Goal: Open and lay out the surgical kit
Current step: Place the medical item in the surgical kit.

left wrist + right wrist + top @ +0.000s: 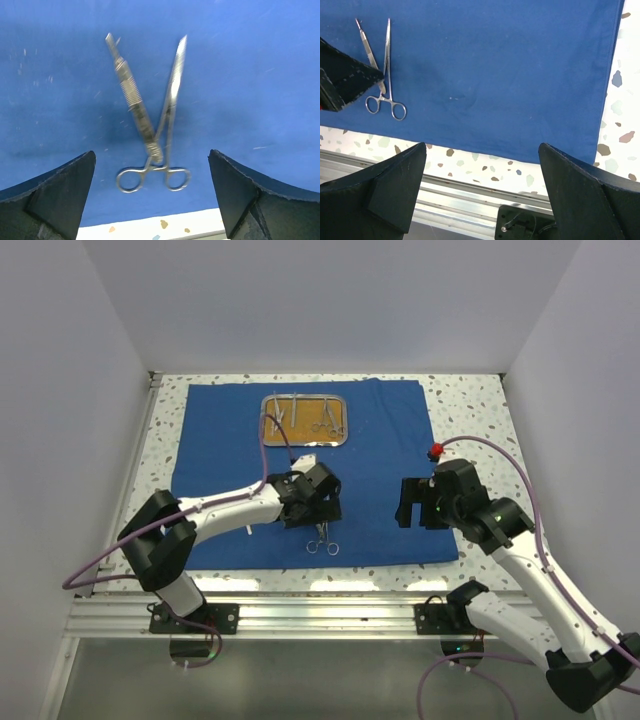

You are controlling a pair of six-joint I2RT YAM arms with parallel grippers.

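My left gripper will next go down and turn to put its fingers on both sides of the handle's knurled middle (135, 104), because the thin tool's handle lies at a slant below the gripper.
The royal-blue cloth wrap (385, 440) lies spread flat on the table. The steel tray (304, 436) with its orange-brown inside sits at the cloth's far middle and holds several silvery instruments (322, 418). A ring-handled clamp (171, 107) and a thin knurled-handled tool (131, 92) lie crossed on the cloth near its front edge (322, 538); both also show in the right wrist view (387, 70). My left gripper (312, 512) hovers open and empty just above them (151, 154). My right gripper (415, 508) is open and empty over the cloth's front right part (481, 146).
Speckled tabletop (470, 415) borders the cloth. An aluminium rail (330, 612) runs along the near edge, also in the right wrist view (470, 197). A small red knob (435, 451) sits by the right arm's cable. White walls close in the left, back and right.
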